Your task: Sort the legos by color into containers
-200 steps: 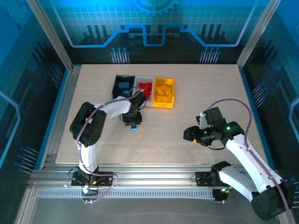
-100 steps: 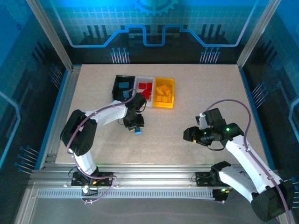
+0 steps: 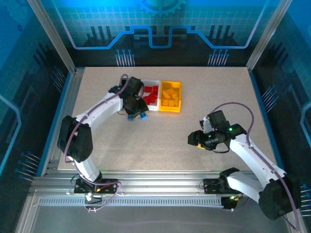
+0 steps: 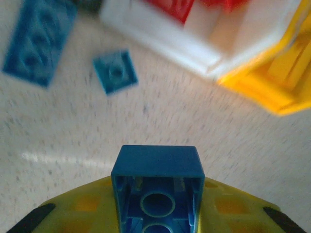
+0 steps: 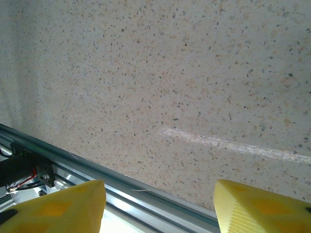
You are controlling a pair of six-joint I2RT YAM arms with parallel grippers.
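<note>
My left gripper should next carry the blue lego outward over the black bin (image 4: 90, 4) and let go of it. The neighboring bins hold red and yellow.
My left gripper (image 4: 156, 206) is shut on a blue lego (image 4: 156, 167), its hollow underside facing the camera. On the table beyond it lie a long blue lego (image 4: 39, 41) and a small square blue lego (image 4: 115, 72). From above, the left gripper (image 3: 135, 110) hovers at the front of the containers. The arm covers most of the black bin (image 3: 121, 86). The white bin (image 3: 150, 81) holds red legos (image 3: 151, 93) and the yellow bin (image 3: 178, 97) holds yellow legos (image 3: 169, 97). My right gripper (image 3: 193, 140) stands open with nothing in it, its fingers (image 5: 58, 208) low over bare table.
The white bin's wall (image 4: 160, 41) and the yellow bin's corner (image 4: 262, 82) stand close ahead of the left gripper. The metal rail (image 5: 146, 191) of the table's near edge runs just below the right gripper. Bare tabletop (image 3: 214, 97) lies right of the bins.
The left arm has risen and moved a little back toward the bins, carrying the blue lego. The right arm has barely shifted.
</note>
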